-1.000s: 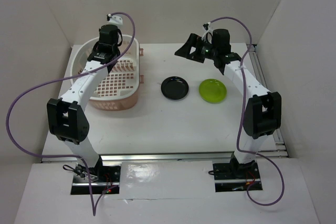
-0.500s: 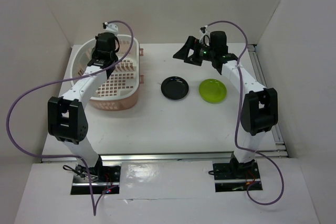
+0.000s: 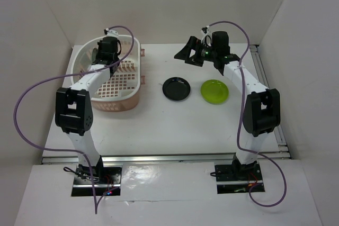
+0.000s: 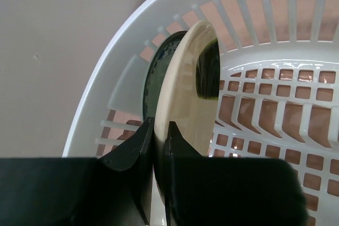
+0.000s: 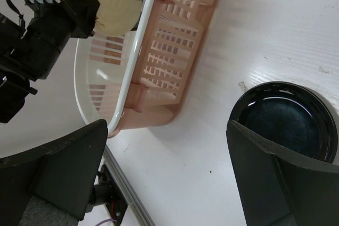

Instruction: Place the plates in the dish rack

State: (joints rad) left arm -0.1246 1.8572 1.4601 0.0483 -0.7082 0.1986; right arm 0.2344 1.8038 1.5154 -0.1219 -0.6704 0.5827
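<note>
My left gripper will next lower the cream plate (image 4: pixel 185 88) in among the rack's white wires below to keep it on edge, and then let go of the plate's rim.
My left gripper (image 4: pixel 160 123) is shut on the rim of the cream plate (image 4: pixel 185 88) and holds it on edge inside the dish rack (image 4: pixel 265 83), at its far left end. The blue-patterned plate (image 4: pixel 153 72) stands on edge just behind the cream one. In the top view the left gripper (image 3: pixel 98 55) is low in the rack (image 3: pixel 139 72). The glossy black plate (image 3: pixel 176 88) and the lime green plate (image 3: pixel 214 91) lie flat on the table to the rack's right. My right gripper (image 3: pixel 186 54) is open and empty, above the table behind the black plate (image 5: pixel 286 120).
The right wrist view shows the rack's pinkish base tray (image 5: pixel 159 62) and the left gripper with the cream plate (image 5: pixel 108 3). White walls enclose the table on three sides. A metal rail (image 3: pixel 159 158) runs along the near edge.
My left gripper has moved down into the rack with the cream plate. The right gripper shifted slightly left and then held still.
</note>
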